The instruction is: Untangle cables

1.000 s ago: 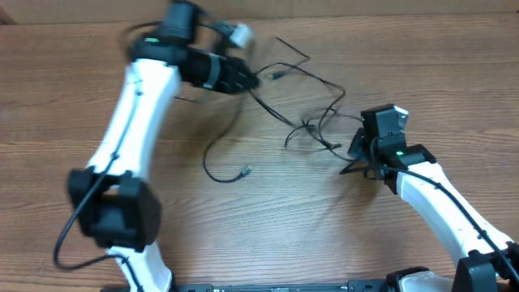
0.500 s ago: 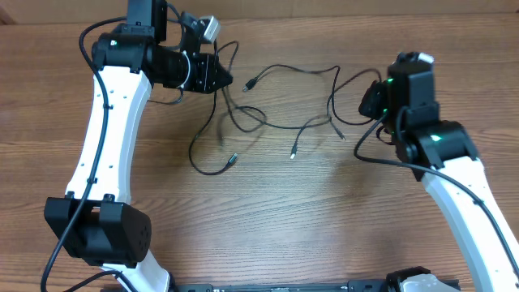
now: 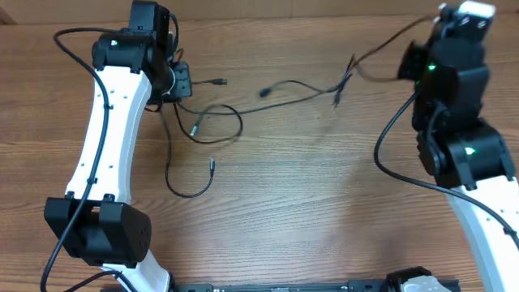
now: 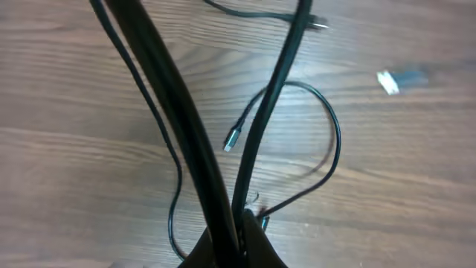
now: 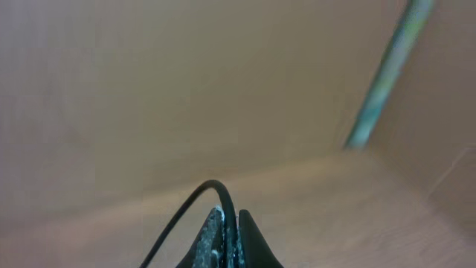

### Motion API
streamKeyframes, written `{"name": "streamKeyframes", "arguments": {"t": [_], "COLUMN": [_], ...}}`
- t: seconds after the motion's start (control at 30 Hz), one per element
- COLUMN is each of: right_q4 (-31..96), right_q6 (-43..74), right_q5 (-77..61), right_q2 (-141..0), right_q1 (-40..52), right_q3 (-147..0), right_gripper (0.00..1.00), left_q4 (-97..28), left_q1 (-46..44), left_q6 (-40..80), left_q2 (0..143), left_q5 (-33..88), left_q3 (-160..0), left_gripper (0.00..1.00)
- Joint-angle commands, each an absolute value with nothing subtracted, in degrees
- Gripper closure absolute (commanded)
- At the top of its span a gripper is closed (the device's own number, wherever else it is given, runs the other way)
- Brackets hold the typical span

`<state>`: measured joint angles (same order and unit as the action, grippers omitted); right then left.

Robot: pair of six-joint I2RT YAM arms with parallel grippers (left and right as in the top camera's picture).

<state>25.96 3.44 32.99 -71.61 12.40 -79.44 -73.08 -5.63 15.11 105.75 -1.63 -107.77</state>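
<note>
The right gripper swings down toward bare tabletop next, below it and to its right in the overhead view, and releases the cable clear of the rest.
Several thin black cables (image 3: pixel 296 88) with small metal plugs lie spread across the wooden table between the arms. My left gripper (image 3: pixel 182 81) is shut on cable strands at the far left. In the left wrist view the jaws (image 4: pixel 238 237) pinch the black strands (image 4: pixel 178 112), with a silver plug (image 4: pixel 231 140) on the table below. My right gripper (image 3: pixel 408 65) is raised at the far right, shut on one cable that stretches taut leftward. In the right wrist view the jaws (image 5: pixel 229 223) clamp a thin black cable (image 5: pixel 195 195).
A loose loop (image 3: pixel 188 191) with a plug (image 3: pixel 212 162) lies on the table in front of the left arm. Another loop (image 3: pixel 227 122) lies beside it. The robot's own thick wires hang by each arm. A tan wall fills the right wrist view.
My right gripper has lifted and pulled back to the far right with its cable. My left gripper has shifted left. The cables have drawn out into a longer line.
</note>
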Motion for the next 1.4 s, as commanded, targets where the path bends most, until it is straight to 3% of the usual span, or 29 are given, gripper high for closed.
{"name": "streamKeyframes", "arguments": {"t": [0.0, 0.27, 0.53, 0.63, 0.83, 1.03, 1.07, 1.1, 1.13, 1.17, 1.2, 1.27, 1.3, 1.37], "right_q4": [20.5, 14.9, 21.8, 25.4, 32.2, 35.0, 34.8, 34.6, 34.2, 33.8, 33.3, 32.9, 32.9, 33.3], "right_q6": [-5.2, -7.6, -1.3, 2.7, 9.5, 11.0, 11.2, 11.2, 11.2, 11.2, 11.1, 11.1, 11.1, 11.1], "right_q5": [44.0, 49.8, 39.1, 29.6, 18.7, 17.1, 15.8, 14.1, 12.0, 9.2, 5.5, -3.2, -8.7, -20.9], "right_q2": [-69.8, -70.0, -71.0, -72.5, -78.0, -82.0, -82.2, -82.3, -82.3, -82.3, -82.3, -82.3, -82.3, -82.3], "right_q1": [11.5, -0.1, -12.3, -17.5, -27.1, -33.4, -34.0, -34.5, -34.8, -35.0, -35.0, -34.9, -34.7, -33.8], "right_q3": [-82.9, -82.9, -82.9, -82.9, -82.9, -82.9, -82.9, -82.9, -82.9, -82.9, -82.9, -82.9, -82.9, -82.9], "right_gripper": [0.96, 0.96, 0.96, 0.96, 0.96, 0.96, 0.93, 0.81, 0.59, 0.44, 0.36, 0.31, 0.3, 0.3], "left_q4": [-73.1, -74.1, -72.9, -71.1, -63.0, -59.3, -59.2, -59.2, -59.2, -59.2, -59.3, -59.6, -59.8, -60.2], "left_q1": [-5.7, -5.6, -5.7, -5.7, -7.9, -13.0, -13.8, -14.5, -15.0, -15.5, -15.8, -15.8, -15.8, -15.1], "left_q6": [21.8, 28.4, 30.5, 27.2, 13.2, 7.7, 6.9, 5.9, 5.0, 3.8, 3.0, 3.0, 2.9, 3.0], "left_q2": [104.8, 104.8, 104.8, 104.7, 104.8, 104.8, 104.8, 104.8, 104.8, 104.8, 104.8, 104.8, 104.8, 104.7], "left_q5": [-6.4, -11.2, -11.2, -1.9, 30.8, 35.8, 35.4, 35.4, 35.4, 35.3, 34.9, 32.8, 32.2, 30.2], "left_q3": [-108.7, -108.7, -109.0, -109.2, -109.2, -109.2, -109.2, -109.2, -109.2, -109.2, -109.2, -109.2, -109.2, -109.3], "left_gripper": [0.96, 0.96, 0.96, 0.96, 0.96, 0.96, 0.96, 0.96, 0.96, 0.92, 0.8, 0.5, 0.44, 0.41]}}
